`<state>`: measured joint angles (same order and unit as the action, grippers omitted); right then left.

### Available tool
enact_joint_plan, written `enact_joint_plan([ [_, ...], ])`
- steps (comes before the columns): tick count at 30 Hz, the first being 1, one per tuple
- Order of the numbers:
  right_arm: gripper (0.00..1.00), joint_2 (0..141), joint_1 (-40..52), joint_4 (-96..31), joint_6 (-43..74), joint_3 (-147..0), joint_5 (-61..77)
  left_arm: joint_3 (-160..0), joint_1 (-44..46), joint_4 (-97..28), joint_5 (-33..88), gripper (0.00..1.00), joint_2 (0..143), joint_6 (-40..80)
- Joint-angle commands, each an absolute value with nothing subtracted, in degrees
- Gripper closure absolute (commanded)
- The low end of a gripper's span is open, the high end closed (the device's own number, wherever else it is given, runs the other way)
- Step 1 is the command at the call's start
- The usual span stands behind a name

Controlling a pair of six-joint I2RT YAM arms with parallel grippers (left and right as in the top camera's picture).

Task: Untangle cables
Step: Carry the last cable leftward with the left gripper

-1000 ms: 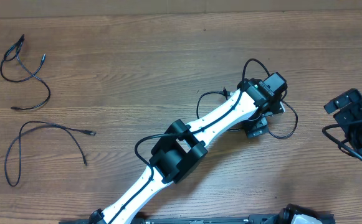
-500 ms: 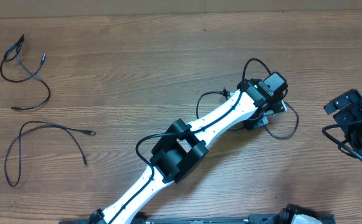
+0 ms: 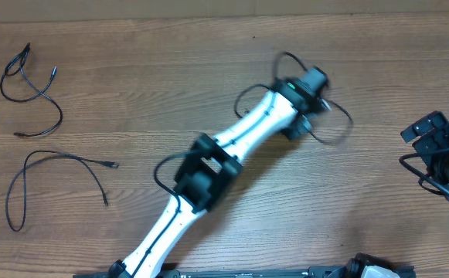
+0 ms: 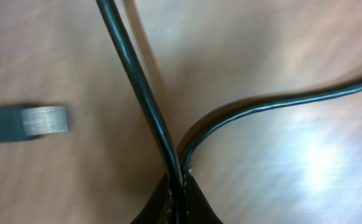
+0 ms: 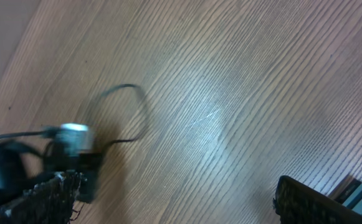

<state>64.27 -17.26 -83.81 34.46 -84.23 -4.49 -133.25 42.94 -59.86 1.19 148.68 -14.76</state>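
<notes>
My left gripper needs to swing outward and to the left in the overhead view, onto the empty table next to the back-corner cable, because separate cables already lie there.
A black cable (image 3: 335,128) lies in loops on the wooden table round my left gripper (image 3: 295,128), right of centre and blurred by motion. In the left wrist view the left gripper (image 4: 179,200) is shut on two strands of this cable (image 4: 140,87), which fork apart above the fingertips. Its silver-tipped plug (image 4: 42,121) lies to the left on the wood. My right gripper (image 3: 433,137) stands open at the right edge, apart from the cable, with only bare table between its fingers (image 5: 310,200). The right wrist view shows one cable loop (image 5: 140,109) and the blurred left wrist.
Two separate black cables lie at the far left: one (image 3: 35,93) near the back corner, another (image 3: 54,158) in front of it. The left arm (image 3: 209,166) stretches diagonally from the front edge across the middle of the table.
The left gripper has shut on the black cable and swung back and left, dragging the cable's loops with it. The right arm has not moved.
</notes>
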Motion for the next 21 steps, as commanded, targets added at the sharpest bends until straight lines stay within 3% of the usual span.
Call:
enact_joint_plan([
  [1, 0.00, 64.8, -17.5, -83.7, 34.0, -85.2, -5.1, -133.2, 35.0, -60.2, -1.2, 0.96, 150.6, -8.2],
  [21, 0.00, 70.0, -17.5, -83.7, 34.0, -85.2, -5.1, -136.2, -0.6, -56.1, -1.5, 0.96, 150.1, 2.8],
])
